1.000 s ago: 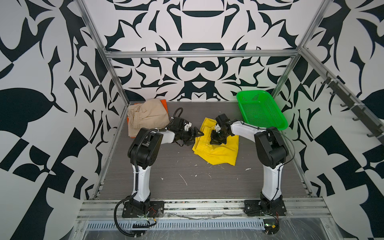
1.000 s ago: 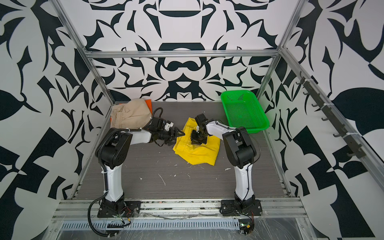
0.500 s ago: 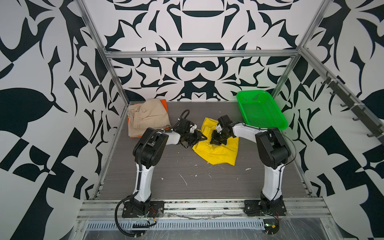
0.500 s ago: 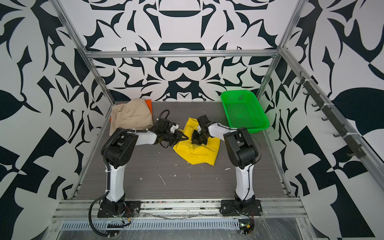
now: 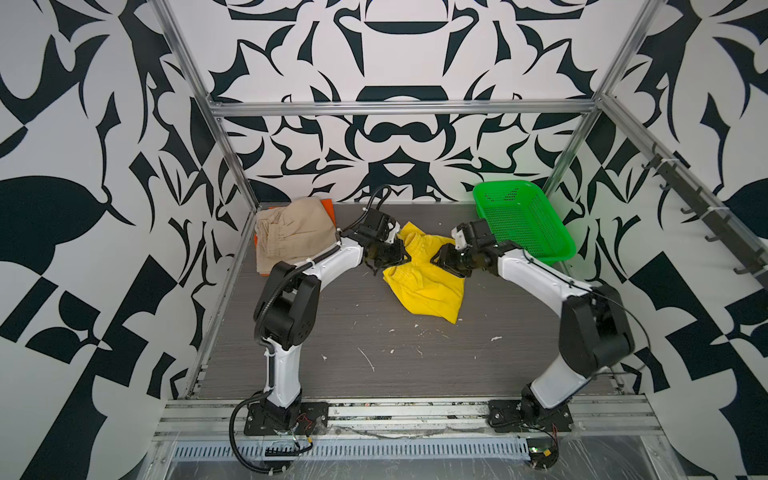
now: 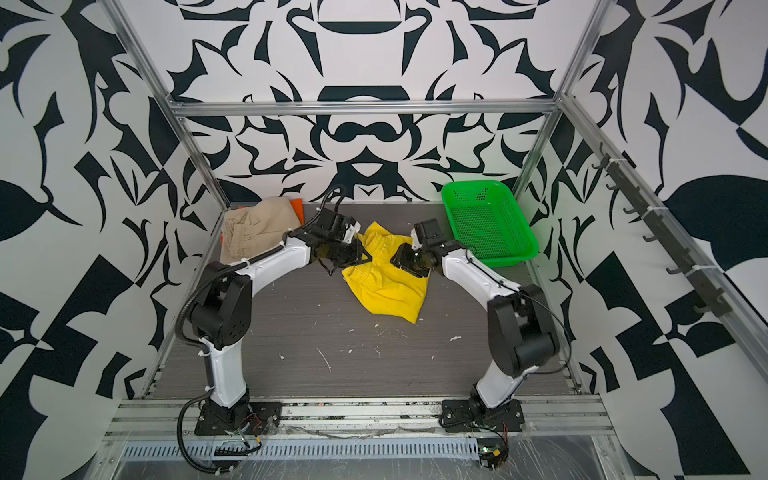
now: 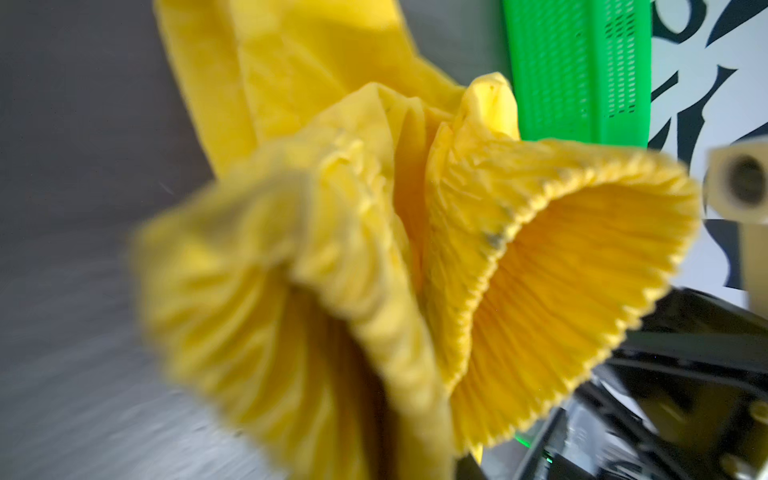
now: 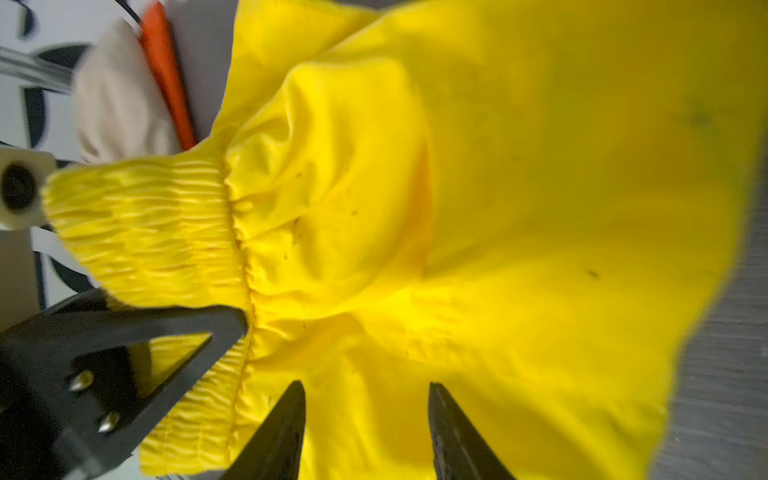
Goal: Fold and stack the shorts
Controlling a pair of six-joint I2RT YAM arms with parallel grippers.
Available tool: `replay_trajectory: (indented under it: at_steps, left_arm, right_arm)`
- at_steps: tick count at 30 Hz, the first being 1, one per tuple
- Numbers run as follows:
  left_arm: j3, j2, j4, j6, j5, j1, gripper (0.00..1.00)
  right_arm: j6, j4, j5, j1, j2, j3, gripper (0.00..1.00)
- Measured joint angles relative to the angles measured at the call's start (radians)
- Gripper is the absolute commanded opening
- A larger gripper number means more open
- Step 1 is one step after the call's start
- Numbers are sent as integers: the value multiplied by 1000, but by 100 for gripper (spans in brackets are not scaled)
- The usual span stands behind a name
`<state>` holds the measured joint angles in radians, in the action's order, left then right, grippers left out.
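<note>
The yellow shorts should go over the beige shorts topping the stack, as the beige ones lie beside my left gripper, away from the basket. Next, my left gripper will rise, carry the yellow ones there and let go.
The yellow shorts lie crumpled mid-table in both top views. My left gripper is at their left end, shut on the ribbed waistband, which flares up and hides the jaws in the left wrist view. One of its black fingers shows on the waistband in the right wrist view. My right gripper is open just over the yellow cloth, holding nothing, at the shorts' right end. The beige shorts lie folded on the orange shorts in the back left corner.
A green perforated basket stands at the back right, close behind my right arm, and also shows in the left wrist view. White scraps dot the grey table in front. Metal frame posts and patterned walls close in the sides.
My left gripper moved right onto the yellow waistband and closed on it. My right gripper opened, let go of the cloth and drew back slightly to the right.
</note>
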<state>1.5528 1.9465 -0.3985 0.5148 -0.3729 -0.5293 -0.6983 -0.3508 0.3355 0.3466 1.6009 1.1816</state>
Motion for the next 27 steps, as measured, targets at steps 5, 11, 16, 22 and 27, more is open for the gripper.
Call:
replay_trajectory:
  at_steps: [5, 11, 16, 22, 27]
  left_arm:
    - [178, -11, -182, -145, 110, 50, 0]
    - [367, -1, -381, -296, 230, 112, 0]
    - [506, 38, -478, -384, 283, 169, 0]
    - [603, 88, -529, -440, 275, 262, 0]
    - [647, 96, -526, -488, 216, 348, 0]
  right_arm:
    - [8, 8, -8, -9, -104, -62, 53]
    - [19, -13, -7, -9, -104, -162, 53]
    - [21, -26, -7, -9, -103, -205, 53]
    - [22, -27, -8, -9, -105, -226, 53]
    - [22, -28, -11, -9, -110, -233, 53]
